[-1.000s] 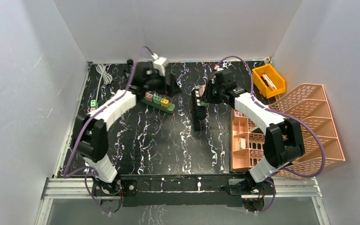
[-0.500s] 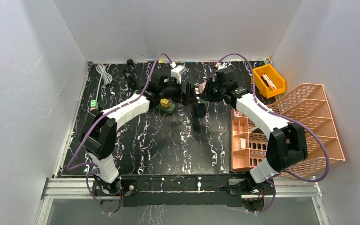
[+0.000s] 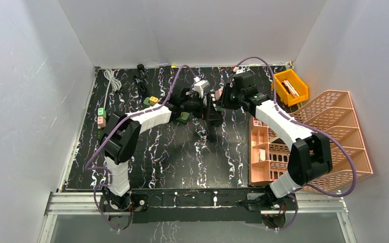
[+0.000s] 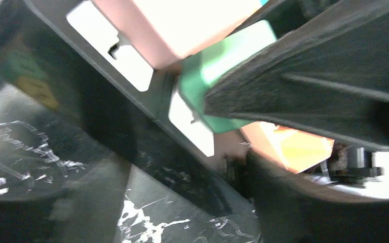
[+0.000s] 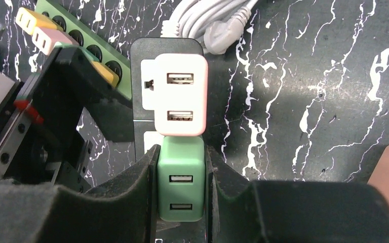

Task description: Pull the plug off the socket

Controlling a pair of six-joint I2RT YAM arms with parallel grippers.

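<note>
My right gripper pulls the green plug (image 5: 181, 185) up off the power strip next, swings back, and lowers to release it on the clear tabletop below and back of the gripper.
A black power strip (image 3: 211, 120) lies mid-table and also shows in the right wrist view (image 5: 166, 45). It carries a pink USB plug (image 5: 181, 93) and a green USB plug (image 5: 181, 185). My right gripper (image 5: 181, 162) is shut on the green plug, one finger on each side; in the top view the right gripper (image 3: 222, 101) is above the strip. My left gripper (image 3: 206, 107) is close against the strip's left side. In its own view the left gripper (image 4: 172, 207) has blurred jaws standing wide apart, with the strip between them.
A green power strip (image 3: 168, 109) with small coloured plugs lies just left of the black one. A coiled white cable (image 3: 112, 81) is at the back left. An orange bin (image 3: 290, 87) and peach organisers (image 3: 334, 131) stand on the right. Two loose plugs (image 3: 101, 116) lie at the left edge.
My left arm has swung right, from over the green strip to the black strip's side. My right gripper has stayed on the green plug.
</note>
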